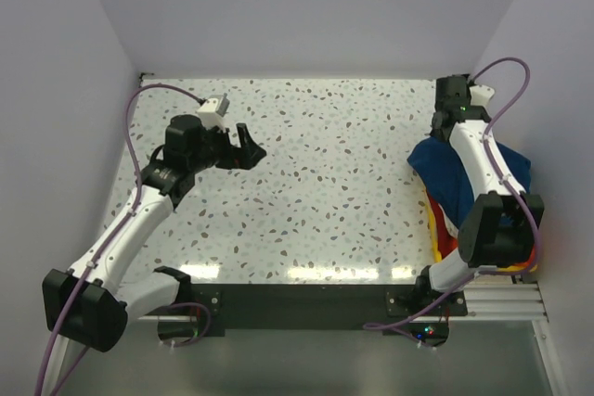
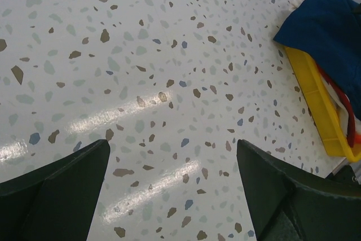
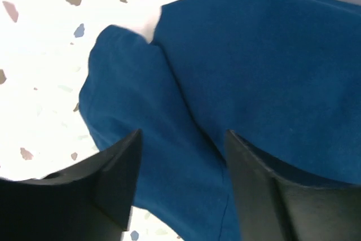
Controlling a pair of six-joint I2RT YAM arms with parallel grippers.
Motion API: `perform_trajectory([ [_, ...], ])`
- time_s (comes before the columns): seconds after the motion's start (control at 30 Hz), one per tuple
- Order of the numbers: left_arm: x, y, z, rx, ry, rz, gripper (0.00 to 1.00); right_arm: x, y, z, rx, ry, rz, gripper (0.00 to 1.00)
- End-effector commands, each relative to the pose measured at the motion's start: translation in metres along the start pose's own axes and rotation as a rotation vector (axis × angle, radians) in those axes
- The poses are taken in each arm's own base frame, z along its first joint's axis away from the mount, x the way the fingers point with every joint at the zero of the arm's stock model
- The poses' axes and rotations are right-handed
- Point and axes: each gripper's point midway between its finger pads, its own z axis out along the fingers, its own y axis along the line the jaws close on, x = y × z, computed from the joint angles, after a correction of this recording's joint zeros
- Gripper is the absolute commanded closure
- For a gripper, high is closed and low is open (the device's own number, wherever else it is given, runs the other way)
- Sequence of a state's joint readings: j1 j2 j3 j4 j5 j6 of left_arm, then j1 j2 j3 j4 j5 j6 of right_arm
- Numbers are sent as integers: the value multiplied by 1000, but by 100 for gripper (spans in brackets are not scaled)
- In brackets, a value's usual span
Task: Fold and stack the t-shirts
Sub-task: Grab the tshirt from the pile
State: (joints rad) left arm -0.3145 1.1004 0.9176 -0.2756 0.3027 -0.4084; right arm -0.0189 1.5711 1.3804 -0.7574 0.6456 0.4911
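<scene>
My right gripper straddles the navy t-shirt across the table, so my left gripper needs to lower next toward the bare tabletop below it and close on the shirt brought there.
A navy blue t-shirt lies bunched over the far end of the yellow bin at the table's right edge, with orange-red cloth showing beneath it. My right gripper hangs over the shirt's far end. In the right wrist view it is open, its fingers straddling a fold of the navy t-shirt, with a strip of white cloth behind. My left gripper hovers open over bare table at the left, nothing between its fingers; the left wrist view catches the navy t-shirt far right.
The yellow bin stands along the right table edge with orange-red cloth draped inside. The speckled tabletop runs between the two arms. White walls close in the back and both sides.
</scene>
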Motion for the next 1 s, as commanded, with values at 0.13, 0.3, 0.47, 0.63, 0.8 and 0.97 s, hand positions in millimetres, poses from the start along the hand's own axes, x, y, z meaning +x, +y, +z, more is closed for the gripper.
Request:
perform_trajectory([
  [0.13, -1, -5, 4, 41, -12, -5, 0, 1, -25, 21, 87, -1, 22, 48],
  [0.3, -1, -5, 5, 43, -10, -5, 0, 13, -26, 30, 97, 25, 6, 50],
  [0.47, 1, -4, 5, 39, -7, -5, 0, 13, -24, 25, 64, 20, 28, 72],
  [0.63, 1, -3, 5, 32, -8, -7, 0, -13, -29, -2, 28, -19, 60, 100],
  [0.8, -1, -2, 5, 27, -12, -5, 0, -57, -39, -53, -77, -124, 134, 100],
  [0.97, -1, -3, 5, 29, -12, -5, 0, -92, -22, -110, -328, -186, 168, 100],
])
